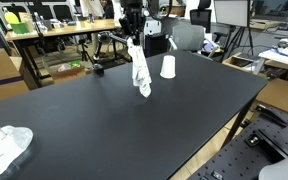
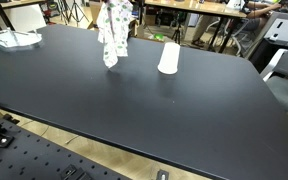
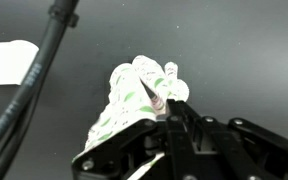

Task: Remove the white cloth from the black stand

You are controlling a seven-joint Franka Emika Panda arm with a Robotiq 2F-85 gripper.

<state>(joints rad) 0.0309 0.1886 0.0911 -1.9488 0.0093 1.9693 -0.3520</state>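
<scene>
My gripper moves away from the cup and lowers over bare tabletop (image 1: 122, 98) (image 3: 224, 75) next, since the cloth hangs with the white cup beside it.
The white cloth (image 1: 141, 72) has a green pattern and hangs in a long bunch from my gripper (image 1: 132, 40) over the far part of the black table. It also shows in an exterior view (image 2: 111, 35) and in the wrist view (image 3: 134, 95). My gripper (image 3: 170, 108) is shut on the cloth's top end. The cloth's lower tip hangs close to the tabletop; I cannot tell whether it touches. A black stand shows in an exterior view.
A white cup (image 1: 168, 67) stands upside down on the table beside the hanging cloth, also seen in an exterior view (image 2: 169, 57). A silver plate with upright pegs lies at a table corner (image 2: 12, 38). Desks, chairs and tripods stand behind the table.
</scene>
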